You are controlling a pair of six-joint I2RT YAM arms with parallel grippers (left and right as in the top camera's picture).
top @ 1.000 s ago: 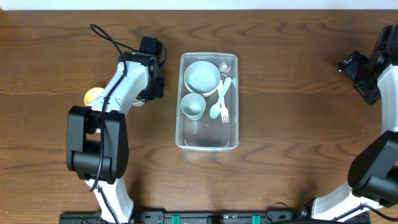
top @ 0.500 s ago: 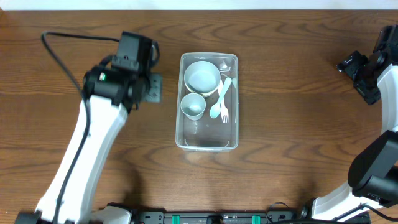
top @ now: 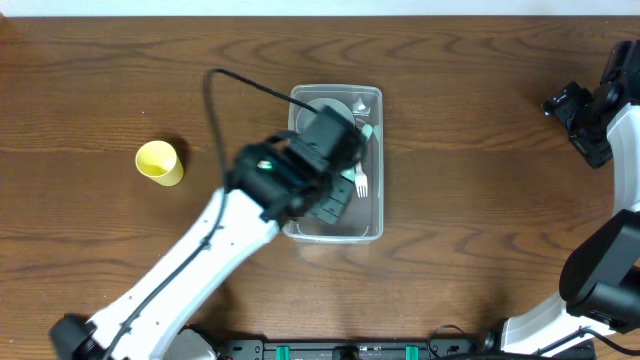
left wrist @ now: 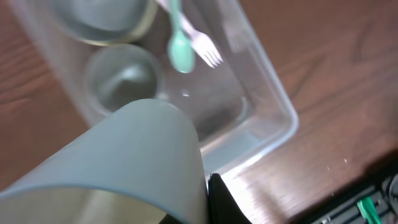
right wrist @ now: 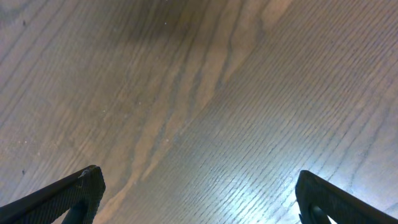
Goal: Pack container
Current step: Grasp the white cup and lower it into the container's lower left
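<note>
I will next lower my left gripper into the tub's near end (left wrist: 216, 119), beside the small pale cup, to let go of the blue-grey cup (left wrist: 130, 162), because the tub's bottom is bare there.
The container (top: 372, 100) is a clear rectangular tub at the table's middle. In the left wrist view the container (left wrist: 273, 106) holds a pale bowl (left wrist: 106, 18), a small pale cup (left wrist: 121, 81), a mint spoon (left wrist: 180, 50) and a white fork (left wrist: 205, 50). My left gripper (top: 335, 195) hangs over the tub's near half and is shut on a pale blue-grey cup (left wrist: 130, 162), which fills the foreground above the tub. One black finger (left wrist: 221, 199) presses the cup's side. My right gripper (top: 585, 125) is open and empty at the far right, over bare wood (right wrist: 199, 124).
A yellow cup (top: 160, 162) lies on the table left of the tub. The left arm and its black cable (top: 250, 85) cross over the tub's left side and hide much of its contents from above.
My left arm has swung right from beside the tub to over it, carrying the pale cup. The yellow cup is now uncovered. The right arm has not moved.
</note>
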